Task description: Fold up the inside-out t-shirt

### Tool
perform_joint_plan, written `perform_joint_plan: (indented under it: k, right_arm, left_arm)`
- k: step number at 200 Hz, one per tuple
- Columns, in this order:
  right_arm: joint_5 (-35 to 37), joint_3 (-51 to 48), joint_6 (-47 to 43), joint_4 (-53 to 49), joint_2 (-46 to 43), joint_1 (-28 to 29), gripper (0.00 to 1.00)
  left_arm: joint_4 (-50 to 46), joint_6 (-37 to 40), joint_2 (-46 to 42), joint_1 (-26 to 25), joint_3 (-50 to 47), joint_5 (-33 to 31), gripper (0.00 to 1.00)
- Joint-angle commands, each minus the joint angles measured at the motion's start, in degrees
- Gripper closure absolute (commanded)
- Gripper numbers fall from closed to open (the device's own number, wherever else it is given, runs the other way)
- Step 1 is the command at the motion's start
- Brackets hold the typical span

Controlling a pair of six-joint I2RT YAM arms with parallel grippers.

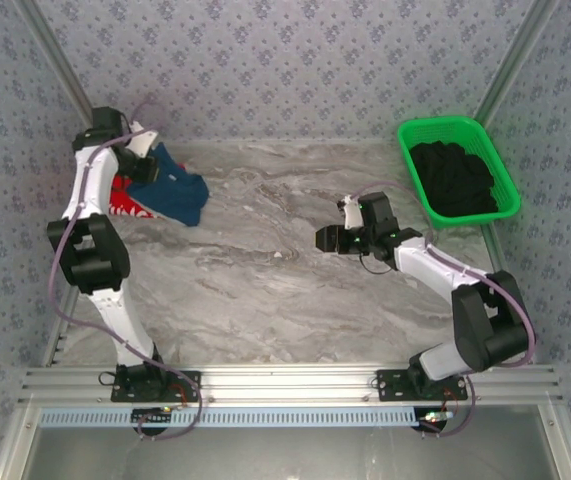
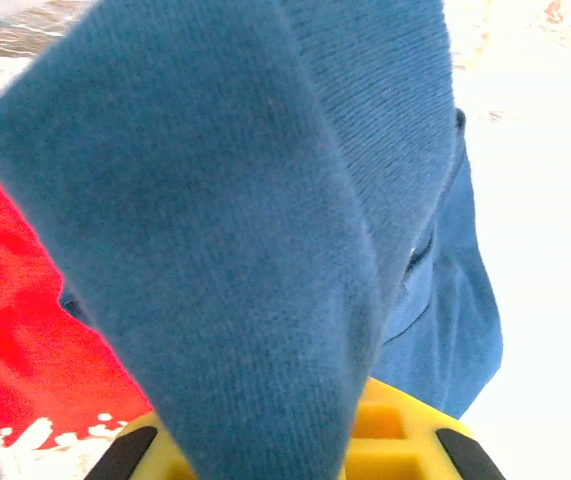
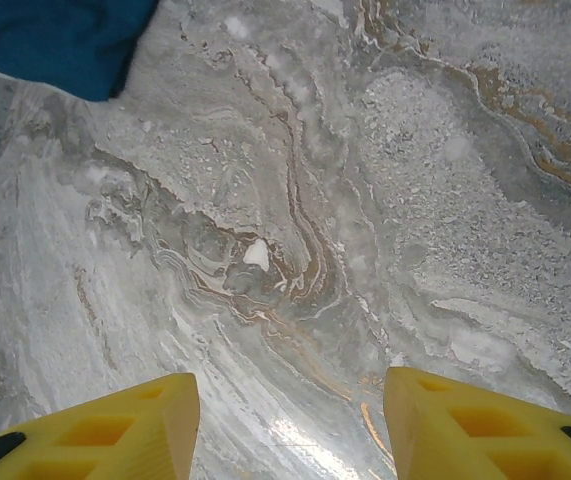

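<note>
I should carry my left gripper toward the nearby wall and down onto the bare part of the red garment, then release, because the t-shirt (image 1: 177, 190) only partly covers the red garment.
The dark navy-blue t-shirt (image 1: 177, 190) lies bunched at the table's back left, partly over a red garment. One part of it is lifted by my left gripper (image 1: 147, 163). In the left wrist view the blue cloth (image 2: 245, 200) drapes straight out of the yellow jaws and hides the gap; my left gripper (image 2: 285, 455) is shut on it. My right gripper (image 1: 327, 240) hovers over the bare marble right of centre. It is open (image 3: 290, 440), with nothing between its yellow fingers (image 3: 115, 430). A corner of the t-shirt (image 3: 55, 40) shows far ahead of it.
A red folded garment with white trim (image 1: 125, 203) lies under the t-shirt by the left wall and shows again in the left wrist view (image 2: 15, 330). A green basket (image 1: 440, 127) holding black clothing (image 1: 455, 180) stands at the back right. Bare marble table (image 1: 265, 290) lies between the arms.
</note>
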Motion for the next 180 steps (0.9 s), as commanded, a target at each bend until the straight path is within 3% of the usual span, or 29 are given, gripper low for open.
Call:
perform_joint_plan:
  k: [1, 90, 128, 180]
  right_arm:
    - [-0.56, 0.90, -0.14, -0.09, 1.96, -0.19, 0.46]
    - [1.01, 3.56, -0.66, -2.17, 6.66, 0.50, 0.47]
    - [1.92, 4.77, -1.09, -3.62, 6.96, 1.12, 0.47]
    - [2.23, 5.30, -1.09, -3.96, 7.84, 1.77, 0.47]
  left_arm:
    - [-2.29, 2.36, 2.75, 2.40, 5.82, 5.75, 1.00]
    - [-5.67, 0.07, 18.41, 8.84, 22.82, 6.88, 1.00]
    - [-2.12, -4.07, 21.73, 10.90, 23.00, 6.26, 1.00]
    - [-1.34, -4.95, 24.23, 10.98, 23.26, 0.73, 1.00]
